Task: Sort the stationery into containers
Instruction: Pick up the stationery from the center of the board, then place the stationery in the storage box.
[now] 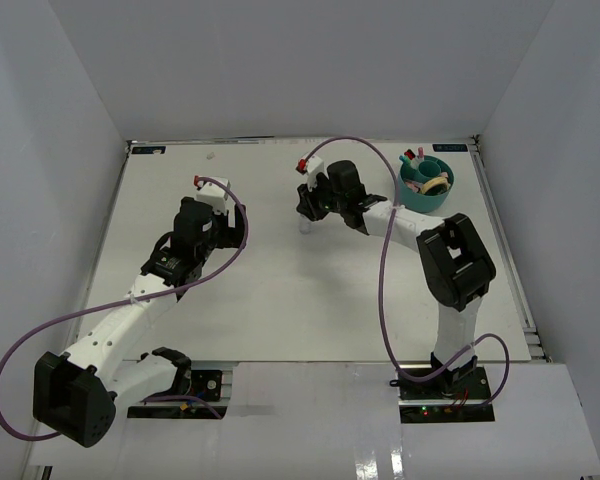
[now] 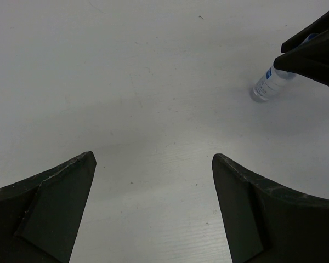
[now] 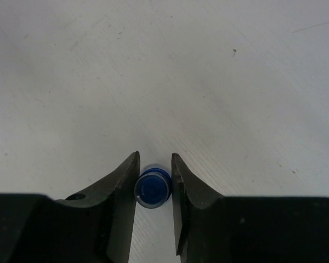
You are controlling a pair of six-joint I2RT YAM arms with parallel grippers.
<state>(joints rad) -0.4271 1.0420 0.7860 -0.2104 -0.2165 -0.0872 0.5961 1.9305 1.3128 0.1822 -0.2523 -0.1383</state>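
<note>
Next, my right gripper lifts the bottle, shifts to the right in the top view and lowers it into the organiser's middle cup to release. That cup looks empty.
A small clear blue-capped bottle stands upright on the white table, left of the round teal organiser. My right gripper is shut on the bottle's blue cap, one finger on each side. The left wrist view shows the bottle with its base at or just above the table and the right fingers on its cap. The organiser holds a roll of tan tape and red- and pink-capped pens. My left gripper is open and empty over bare table, left of the bottle.
White walls enclose the table on the left, back and right. The organiser stands near the back right corner. Purple cables loop from both arms over the table. A small pale speck lies near the back edge.
</note>
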